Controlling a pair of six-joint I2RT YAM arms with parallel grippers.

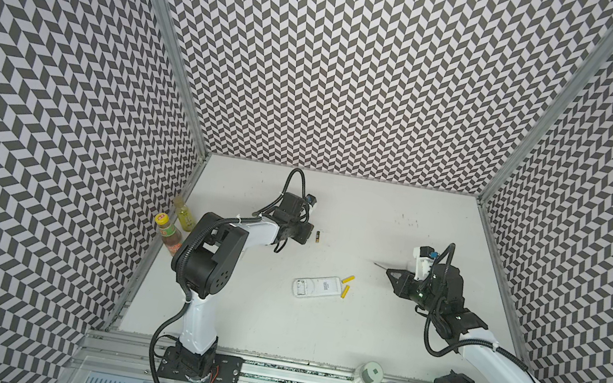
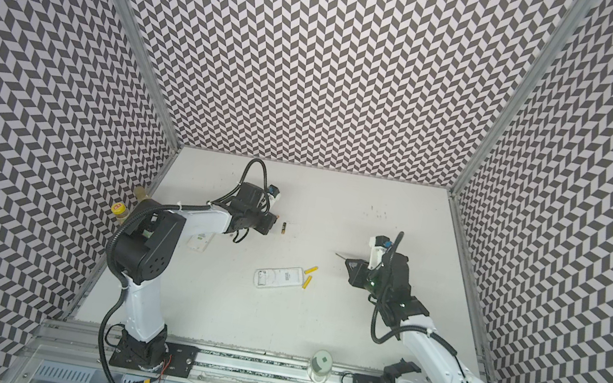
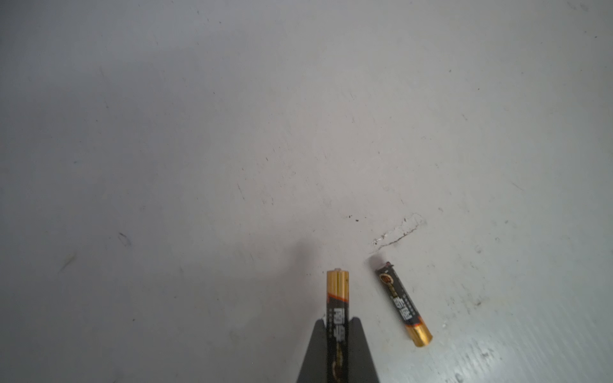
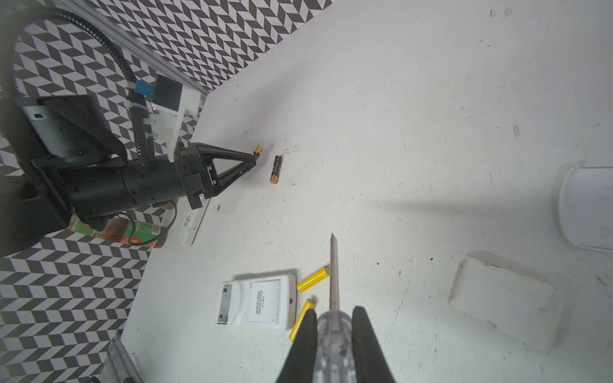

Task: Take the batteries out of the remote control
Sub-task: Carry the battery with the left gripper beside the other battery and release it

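Note:
My left gripper moves down slightly next and releases the black gold-ended battery onto the bare tabletop beside the loose black battery, since that spot is clear.
The white remote control lies back up at mid-table, its battery bay open at one end. Two yellow batteries lie beside it. My left gripper is shut on a black, gold-ended battery, low over the table at the back. A second black battery lies loose right next to it. My right gripper is shut on a clear-handled screwdriver, which points toward the remote from the right.
A second white remote lies under my left arm. Two sauce bottles stand against the left wall. A cup sits on the front rail. White flat pieces lie near my right arm.

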